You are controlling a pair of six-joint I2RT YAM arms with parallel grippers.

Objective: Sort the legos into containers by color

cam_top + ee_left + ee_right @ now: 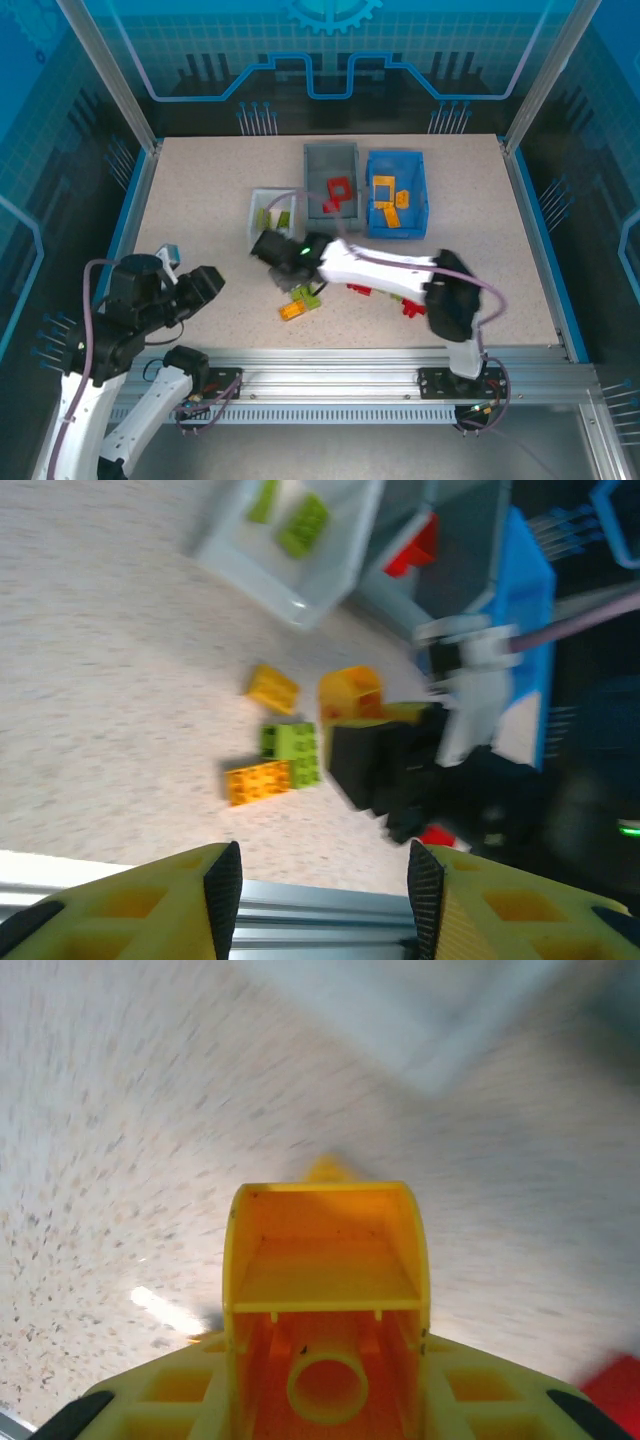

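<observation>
My right gripper will next lift the hollow lego [325, 1250], move outward past the grey container, and go down to release it in the blue container, where orange pieces lie.
My right gripper [325, 1400] is shut on a hollow orange-yellow lego [325, 1250], held just above the table beside the white container [256, 200]. In the left wrist view the same lego [350, 693] sticks out of that black gripper. Loose legos lie beneath the right arm: a green one [306, 296], an orange one [291, 311] and red ones [360, 290]. The white container holds green legos [303, 525], the grey container [314, 165] a red frame [338, 190], the blue container [412, 165] orange pieces [385, 190]. My left gripper [323, 890] hangs open with nothing in it over the left part of the table.
The right arm [390, 268] stretches low across the middle of the table from its base at the front right. An aluminium rail [330, 360] runs along the near edge. Bare tabletop lies to the left of the white container.
</observation>
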